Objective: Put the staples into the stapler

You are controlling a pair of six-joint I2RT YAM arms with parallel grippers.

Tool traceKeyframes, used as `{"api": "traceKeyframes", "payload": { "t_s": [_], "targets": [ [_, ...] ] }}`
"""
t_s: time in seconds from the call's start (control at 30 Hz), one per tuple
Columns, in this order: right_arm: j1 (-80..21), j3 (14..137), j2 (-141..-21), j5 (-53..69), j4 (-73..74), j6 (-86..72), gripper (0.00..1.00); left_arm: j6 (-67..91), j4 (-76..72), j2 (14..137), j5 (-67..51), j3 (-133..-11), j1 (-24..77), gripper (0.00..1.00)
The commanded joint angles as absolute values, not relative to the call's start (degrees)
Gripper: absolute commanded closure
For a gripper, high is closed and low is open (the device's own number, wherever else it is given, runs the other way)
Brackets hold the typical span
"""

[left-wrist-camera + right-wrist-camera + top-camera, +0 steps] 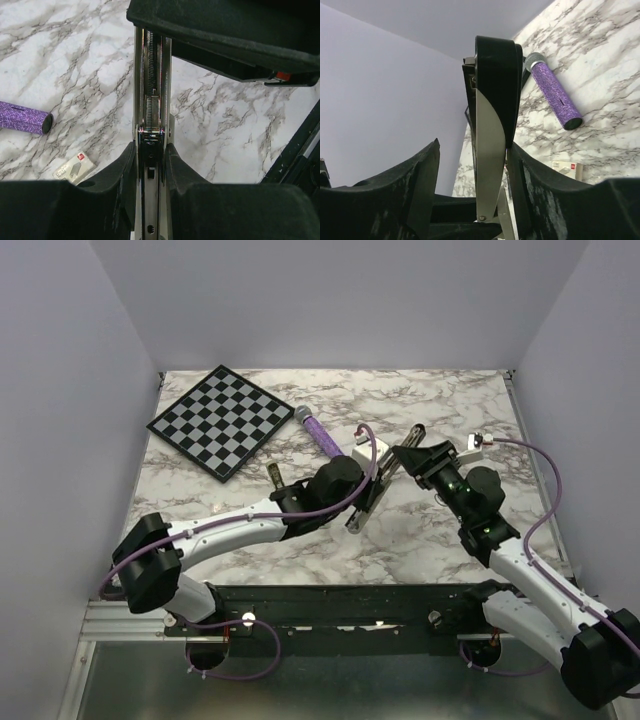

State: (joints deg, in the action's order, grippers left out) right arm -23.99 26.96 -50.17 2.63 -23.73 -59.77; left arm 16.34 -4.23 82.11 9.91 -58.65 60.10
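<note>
The stapler hangs in midair, so next I need to lower the stapler's silver bar (151, 100) in my left gripper onto the bare marble (121, 109) beside the cream box below and release it.
The stapler (365, 502) is open near the table's middle. My left gripper (372, 478) is shut on its silver magazine rail (151, 100), fingers (117, 175) pressing both sides, with the spring showing in the channel. The black top cover (225, 35) is swung up above it. My right gripper (408, 454) is open around that raised cover (492, 100). The right finger (530, 180) touches it and the left finger (420, 175) stands apart with a gap. The box of staples is in view.
The small cream box (74, 167) of staples lies on the marble beside the stapler and also shows in the right wrist view (568, 169). A purple glitter microphone (320, 433) lies behind it. A checkered board (222, 420) sits at the back left.
</note>
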Motion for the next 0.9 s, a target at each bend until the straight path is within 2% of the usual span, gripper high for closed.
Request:
{"api": "traceKeyframes", "payload": {
  "t_s": [0.0,0.1,0.27,0.53,0.87],
  "targets": [
    [-23.2,25.23,-49.57,0.35,-23.56,-56.96,0.31,20.03,-0.18,85.24,11.87,-63.8,59.85,1.0],
    [-22.94,25.14,-48.08,-3.06,-21.54,-54.41,0.2,21.35,3.42,88.49,12.83,-67.14,59.85,1.0],
    [-22.33,24.26,-45.62,-8.34,-14.25,-50.46,0.11,24.78,11.07,94.56,16.34,-75.22,59.85,1.0],
    [-22.24,17.67,-34.64,-21.96,-7.22,-45.97,0.1,26.89,12.83,102.12,18.45,-81.29,59.85,1.0],
    [-22.15,13.27,-22.33,-24.17,-0.18,-42.71,0.1,29.44,20.38,114.87,22.23,-95.26,59.59,1.0]
  ]
}}
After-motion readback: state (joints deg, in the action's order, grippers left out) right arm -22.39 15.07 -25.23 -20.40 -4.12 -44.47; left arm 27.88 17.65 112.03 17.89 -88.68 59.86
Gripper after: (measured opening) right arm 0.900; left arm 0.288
